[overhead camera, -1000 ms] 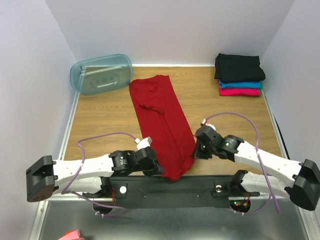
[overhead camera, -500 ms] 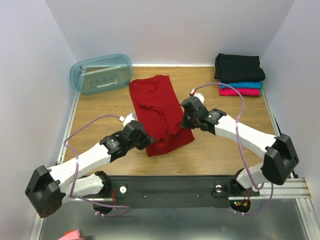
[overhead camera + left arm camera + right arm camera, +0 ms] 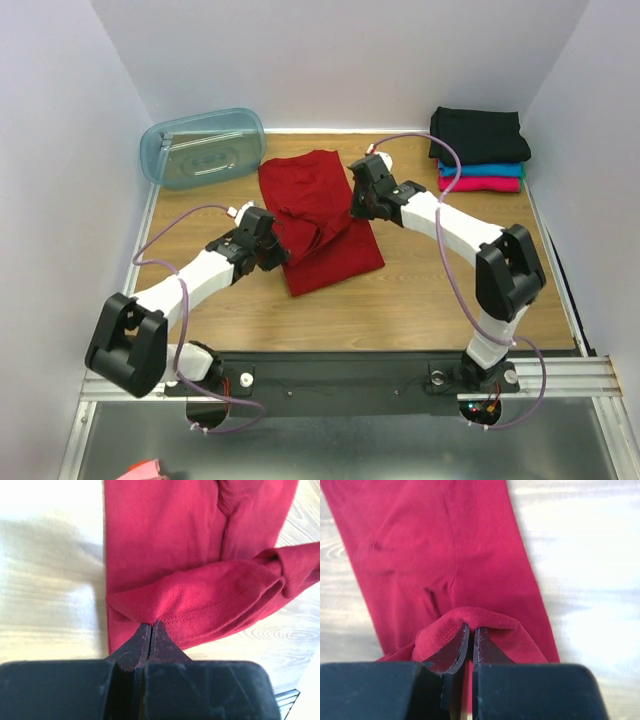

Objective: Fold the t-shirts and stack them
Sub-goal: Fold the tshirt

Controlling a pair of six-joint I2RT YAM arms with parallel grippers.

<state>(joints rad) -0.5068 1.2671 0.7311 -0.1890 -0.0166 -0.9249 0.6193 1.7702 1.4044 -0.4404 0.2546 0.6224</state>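
The cloth still hangs over the right gripper's fingers, so the right gripper will next move outward and down to the shirt's edge facing the folded stack (image 3: 345, 195) (image 3: 506, 586) and let go of the hem.
The deep red t-shirt (image 3: 315, 205) lies lengthwise on the wooden table, its near end doubled over its middle. My left gripper (image 3: 268, 240) is shut on the hem at the shirt's left edge; the left wrist view shows the red hem (image 3: 200, 600) pinched at the fingertips. My right gripper (image 3: 362, 196) is shut on the hem at the right edge; the right wrist view shows the cloth (image 3: 470, 617) draped over the closed fingers. A folded stack stands at the back right: black t-shirt (image 3: 476, 135) on top, teal blue t-shirt (image 3: 480, 169), magenta pink t-shirt (image 3: 480, 184) at the bottom.
A translucent pale blue plastic tub (image 3: 203, 147) lies at the back left. White walls close in the table on the left, back and right. The black mounting rail (image 3: 350, 370) runs along the near edge.
Both grippers have carried the shirt's near hem away from the front edge toward the back, folding the lower half over the middle. The arms are stretched further out.
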